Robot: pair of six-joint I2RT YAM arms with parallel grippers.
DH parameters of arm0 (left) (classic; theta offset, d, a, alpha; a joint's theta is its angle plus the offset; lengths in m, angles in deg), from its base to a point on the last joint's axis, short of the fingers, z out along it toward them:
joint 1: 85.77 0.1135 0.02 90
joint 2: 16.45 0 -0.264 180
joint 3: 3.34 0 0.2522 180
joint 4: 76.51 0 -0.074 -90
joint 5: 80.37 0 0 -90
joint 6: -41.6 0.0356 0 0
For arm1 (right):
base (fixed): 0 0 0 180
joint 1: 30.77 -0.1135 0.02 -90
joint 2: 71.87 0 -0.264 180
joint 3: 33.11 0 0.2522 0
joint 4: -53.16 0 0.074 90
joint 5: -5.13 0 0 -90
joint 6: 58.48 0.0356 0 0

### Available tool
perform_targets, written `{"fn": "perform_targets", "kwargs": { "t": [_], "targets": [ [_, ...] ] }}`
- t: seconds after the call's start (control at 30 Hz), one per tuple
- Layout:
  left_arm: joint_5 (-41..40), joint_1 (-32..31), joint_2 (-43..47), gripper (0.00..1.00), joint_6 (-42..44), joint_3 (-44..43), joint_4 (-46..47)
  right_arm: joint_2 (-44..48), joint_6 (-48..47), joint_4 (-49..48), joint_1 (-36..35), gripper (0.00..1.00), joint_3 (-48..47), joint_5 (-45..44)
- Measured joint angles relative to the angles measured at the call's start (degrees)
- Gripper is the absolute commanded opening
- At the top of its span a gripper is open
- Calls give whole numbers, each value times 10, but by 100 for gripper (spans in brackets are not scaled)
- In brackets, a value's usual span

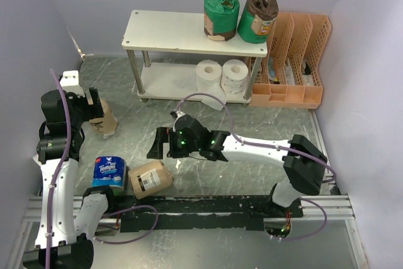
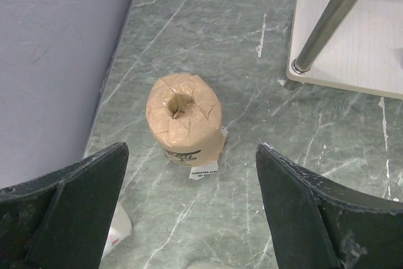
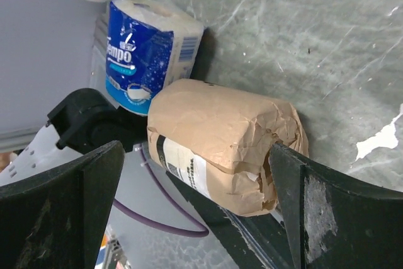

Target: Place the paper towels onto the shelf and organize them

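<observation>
The lying roll's crumpled end faces my open fingers, so my right gripper needs to move down and back toward the base bar next, onto the side of that end.
The shelf (image 1: 170, 29) stands at the back. Two green-wrapped rolls (image 1: 220, 11) (image 1: 257, 18) sit on its top board, two bare white rolls (image 1: 208, 75) (image 1: 234, 77) on its lower board. A tan roll (image 1: 104, 120) stands upright on the table by the left wall, seen from above in the left wrist view (image 2: 184, 118). My left gripper (image 2: 192, 209) is open above and short of it. A second tan roll (image 1: 150, 179) (image 3: 220, 143) lies on its side beside the blue Tempo roll (image 1: 108, 172) (image 3: 148, 51). My right gripper (image 1: 157, 144) (image 3: 198, 209) is open, just above and behind that roll.
An orange slotted file rack (image 1: 293, 61) stands right of the shelf. Grey walls close in on the left, back and right. The black base rail (image 1: 214, 205) runs along the near edge, close to the lying roll. A shelf leg (image 2: 327, 20) shows in the left wrist view.
</observation>
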Motion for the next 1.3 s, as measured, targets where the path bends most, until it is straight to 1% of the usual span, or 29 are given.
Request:
{"fn": "perform_targets", "kwargs": {
  "t": [0.13,0.27,0.53,0.7,0.77,0.93,1.1,1.27,1.3],
  "targets": [
    [2,0,0,94,1,0,0,-24,12,-9,-3,100,2,17],
    [2,-1,1,94,3,3,0,-23,15,-12,-4,100,7,17],
    [6,-1,3,95,4,5,0,-17,26,-22,-5,100,49,25],
    [7,-1,3,95,4,5,0,-32,34,-50,-12,92,50,37],
    [7,-1,3,95,4,6,0,-41,38,-66,-14,91,50,43],
    [7,-1,3,95,5,7,0,-69,43,-97,-17,78,50,63],
    [9,-1,5,94,5,9,0,-81,50,-116,-17,59,51,77],
    [11,-1,6,94,5,10,0,-82,57,-133,-17,36,65,86],
    [11,-1,6,94,5,10,0,-83,58,-136,-17,32,68,90]
  ]
}}
